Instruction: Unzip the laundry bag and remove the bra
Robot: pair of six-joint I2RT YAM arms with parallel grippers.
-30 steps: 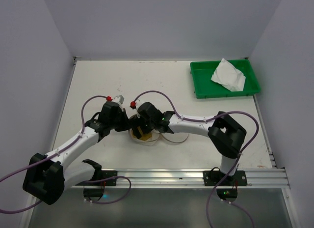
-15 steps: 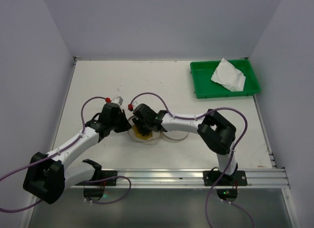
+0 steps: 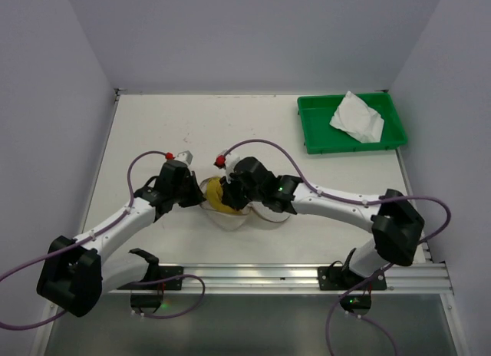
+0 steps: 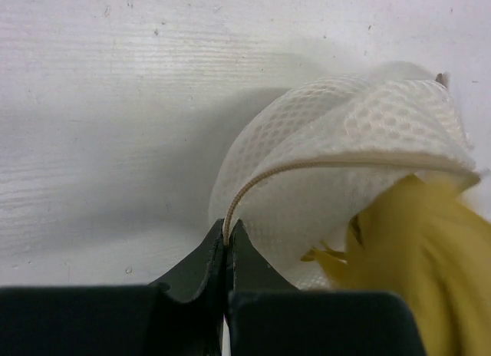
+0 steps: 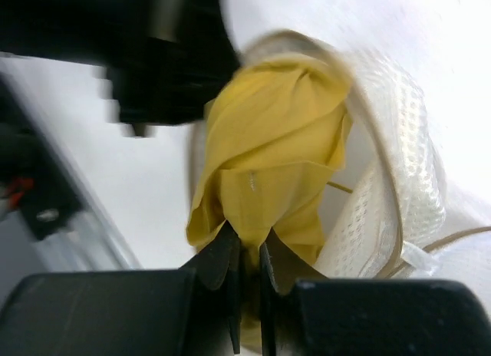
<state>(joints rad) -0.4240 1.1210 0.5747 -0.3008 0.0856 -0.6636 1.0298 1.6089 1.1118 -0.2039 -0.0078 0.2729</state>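
Note:
My right gripper lifts the yellow cloth (image 3: 216, 195) clear next, swings outward over the tray's bare bottom beside the white cloth, then lowers and releases.
The cream-white mesh laundry bag (image 4: 345, 164) lies open in the middle of the table (image 3: 153, 133), seen from above as a pale pouch (image 3: 261, 215) between the two arms. My left gripper (image 4: 229, 235) is shut on the bag's zip rim, pinching the beige edge. The yellow bra (image 5: 268, 164) bulges out of the bag's mouth. My right gripper (image 5: 247, 248) is shut on a fold of the bra, just outside the opening. From above the bra (image 3: 216, 195) shows as a yellow patch between the left gripper (image 3: 198, 195) and the right gripper (image 3: 230, 193).
A green rectangular tray (image 3: 311, 130) holding a crumpled white cloth (image 3: 357, 117) stands at the back right. Purple cables loop over both arms. A metal rail (image 3: 276, 275) runs along the near edge.
My right gripper has shut on the yellow bra and pulled it up and right out of the bag mouth; the right arm's elbow swung right. The left gripper has stayed put.

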